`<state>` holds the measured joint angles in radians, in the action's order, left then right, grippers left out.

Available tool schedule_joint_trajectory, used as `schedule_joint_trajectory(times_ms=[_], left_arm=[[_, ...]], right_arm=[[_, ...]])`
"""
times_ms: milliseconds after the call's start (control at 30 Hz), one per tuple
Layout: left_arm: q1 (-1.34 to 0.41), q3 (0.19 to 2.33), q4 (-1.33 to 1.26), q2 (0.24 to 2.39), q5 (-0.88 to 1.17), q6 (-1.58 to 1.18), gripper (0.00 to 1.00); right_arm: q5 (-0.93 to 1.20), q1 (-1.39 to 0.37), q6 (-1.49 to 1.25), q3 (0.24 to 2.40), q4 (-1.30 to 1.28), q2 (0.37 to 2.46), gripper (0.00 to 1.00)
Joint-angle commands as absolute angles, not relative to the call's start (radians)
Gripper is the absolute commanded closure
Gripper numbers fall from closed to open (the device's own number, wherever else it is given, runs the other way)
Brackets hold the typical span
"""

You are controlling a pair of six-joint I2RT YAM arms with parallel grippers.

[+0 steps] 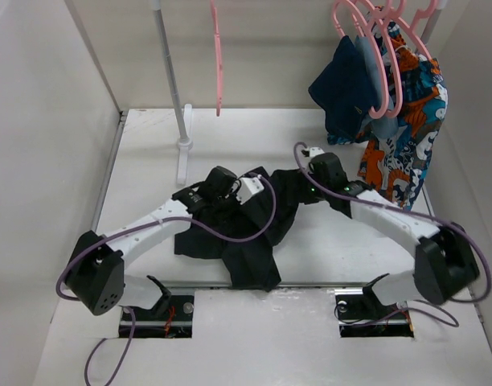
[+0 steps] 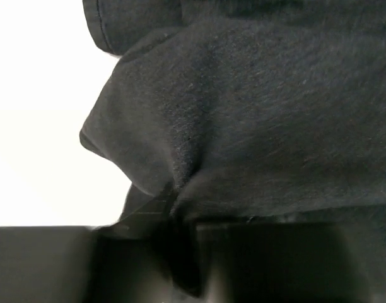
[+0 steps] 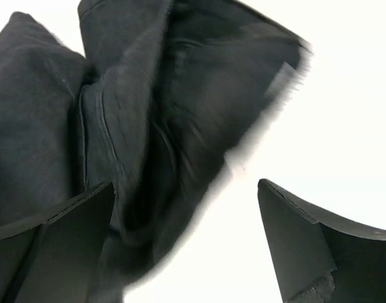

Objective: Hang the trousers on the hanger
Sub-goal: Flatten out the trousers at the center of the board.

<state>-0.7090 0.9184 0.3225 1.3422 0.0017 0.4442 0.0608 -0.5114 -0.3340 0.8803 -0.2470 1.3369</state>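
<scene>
I will next lift my left gripper, pull the fold of the trousers to the left in the top view and let go of it over bare tabletop near the wall [image 1: 130,203], because the trousers are lying crumpled.
The black trousers [image 1: 244,233] lie crumpled in the middle of the table. My left gripper [image 1: 266,188] is down in their upper part. In the left wrist view the gripper [image 2: 180,218] is shut on a pinched fold of the trousers [image 2: 262,126]. My right gripper [image 1: 309,191] is at the trousers' right edge. In the right wrist view it [image 3: 185,189] is open wide, with the blurred trousers [image 3: 136,113] by its left finger [image 3: 60,246] and bare table by the right one. The single pink hanger [image 1: 217,56] hangs from the rail at the back.
A white rack pole [image 1: 170,76] stands on its base [image 1: 182,153] at the back left. Bunched pink hangers [image 1: 383,48] at the back right carry a navy garment [image 1: 342,84] and an orange-blue patterned cloth [image 1: 403,137]. White walls close in both sides.
</scene>
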Motion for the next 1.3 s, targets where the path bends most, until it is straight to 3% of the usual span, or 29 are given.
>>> schedule_joint_trajectory(times_ms=[0,100,167,200,233,433,600,767,933,1167,1267], left_arm=[[-0.703,0.884,0.293,1.269,-0.015,0.436,1.00],[-0.690,0.850,0.305,1.241,-0.060,0.448,1.00],[-0.647,0.816,0.318,1.195,-0.089,0.459,1.00],[-0.631,0.804,0.327,1.175,-0.144,0.472,1.00],[-0.611,0.793,0.327,1.129,-0.179,0.486,1.00],[-0.223,0.770,0.237,0.976,-0.346,0.593,1.00],[0.171,0.972,0.227,0.976,-0.322,0.661,1.00],[0.225,1.141,0.152,0.986,-0.497,0.814,1.00],[0.342,1.327,0.250,1.119,-0.569,0.865,1.00],[0.359,1.162,0.451,1.016,-0.378,0.896,1.00],[0.307,1.021,0.660,0.977,-0.266,0.984,0.74]], right_arm=[[0.199,-0.515,-0.247,0.995,-0.172,1.489,0.00],[0.221,-0.499,-0.271,1.028,-0.124,1.620,0.03],[0.267,-0.460,-0.320,1.028,-0.086,1.715,0.25],[0.326,-0.443,-0.330,1.028,-0.071,1.741,0.48],[0.342,-0.430,-0.330,1.037,-0.060,1.759,0.98],[0.235,-0.430,-0.259,1.138,-0.124,1.629,1.00],[0.000,-0.391,-0.222,1.362,-0.345,1.464,1.00],[-0.074,-0.264,-0.293,1.321,-0.371,1.264,1.00],[-0.058,-0.190,-0.324,1.117,-0.345,1.111,1.00],[-0.095,-0.143,-0.408,0.947,-0.399,0.988,1.00],[-0.104,-0.132,-0.451,0.879,-0.414,0.933,1.00]])
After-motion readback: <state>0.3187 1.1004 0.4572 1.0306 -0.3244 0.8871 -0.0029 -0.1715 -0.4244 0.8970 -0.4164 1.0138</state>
